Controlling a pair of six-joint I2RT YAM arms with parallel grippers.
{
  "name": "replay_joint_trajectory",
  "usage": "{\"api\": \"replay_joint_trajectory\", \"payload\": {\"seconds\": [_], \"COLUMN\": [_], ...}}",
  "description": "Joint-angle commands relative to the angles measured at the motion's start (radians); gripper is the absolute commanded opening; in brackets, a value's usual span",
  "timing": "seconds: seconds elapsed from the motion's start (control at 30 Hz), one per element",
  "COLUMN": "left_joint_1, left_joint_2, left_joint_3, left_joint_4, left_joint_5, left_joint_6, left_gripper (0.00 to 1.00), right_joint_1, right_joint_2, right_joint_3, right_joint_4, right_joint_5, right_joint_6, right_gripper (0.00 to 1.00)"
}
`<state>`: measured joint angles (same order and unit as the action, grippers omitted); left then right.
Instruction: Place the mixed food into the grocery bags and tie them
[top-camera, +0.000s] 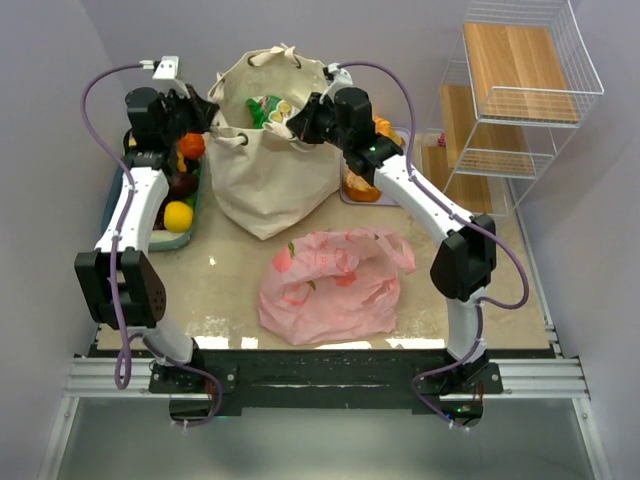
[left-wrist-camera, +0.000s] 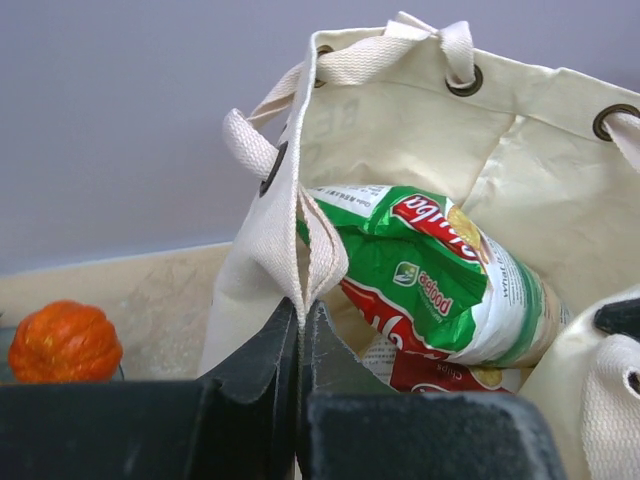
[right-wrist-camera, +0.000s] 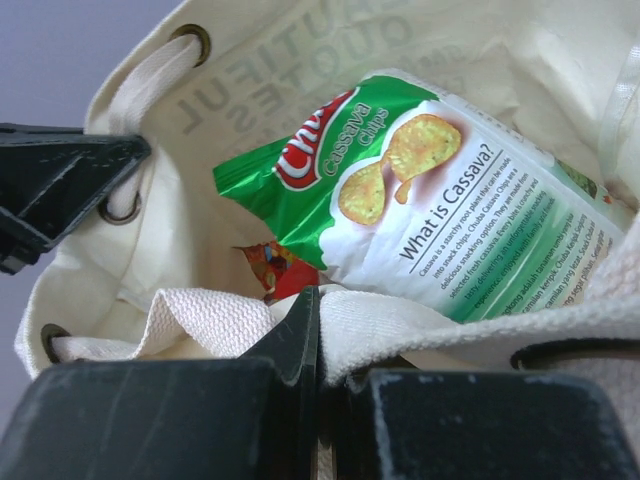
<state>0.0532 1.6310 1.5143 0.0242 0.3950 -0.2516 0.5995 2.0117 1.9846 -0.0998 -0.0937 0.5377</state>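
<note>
My left gripper carries the tote's strap outward toward the back wall (top-camera: 208, 62) next and releases it, since the tote's bottom crowds the pink bag (top-camera: 335, 285).
The cream canvas tote (top-camera: 270, 170) stands open at the back of the table, with a green and white snack packet (top-camera: 266, 108) inside. In the left wrist view my left gripper (left-wrist-camera: 298, 305) is shut on a fold of the tote's woven handle strap (left-wrist-camera: 318, 250) at its left rim. The green packet (left-wrist-camera: 430, 270) lies over a red one (left-wrist-camera: 440, 372). My right gripper (right-wrist-camera: 320, 300) is shut on the strap (right-wrist-camera: 440, 325) at the right rim, just below the green cassava-chip packet (right-wrist-camera: 430, 190). The pink plastic bag (top-camera: 335, 285) lies bulging near the front.
A tray (top-camera: 112, 190) on the left holds a yellow fruit (top-camera: 178, 215) and an orange ridged round item (left-wrist-camera: 65, 340). Orange pastries (top-camera: 362, 186) sit on a mat behind my right arm. A white wire shelf (top-camera: 515, 90) stands at the far right.
</note>
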Motion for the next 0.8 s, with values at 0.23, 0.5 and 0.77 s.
{"api": "replay_joint_trajectory", "payload": {"seconds": [0.23, 0.5, 0.77], "left_joint_1": [0.007, 0.017, 0.053], "left_joint_2": [0.141, 0.222, 0.389], "left_joint_3": [0.185, 0.231, 0.449], "left_joint_4": [0.241, 0.275, 0.171], "left_joint_5": [0.001, -0.036, -0.028], "left_joint_6": [0.071, 0.084, 0.081], "left_gripper": [0.00, 0.00, 0.00], "right_joint_1": [0.011, 0.060, 0.114], "right_joint_2": [0.004, 0.048, 0.096], "right_joint_3": [0.099, 0.072, 0.108], "right_joint_4": [0.167, 0.163, 0.152], "right_joint_5": [-0.066, -0.127, -0.094], "right_joint_6": [-0.048, -0.057, -0.077], "right_gripper": [0.00, 0.00, 0.00]}}
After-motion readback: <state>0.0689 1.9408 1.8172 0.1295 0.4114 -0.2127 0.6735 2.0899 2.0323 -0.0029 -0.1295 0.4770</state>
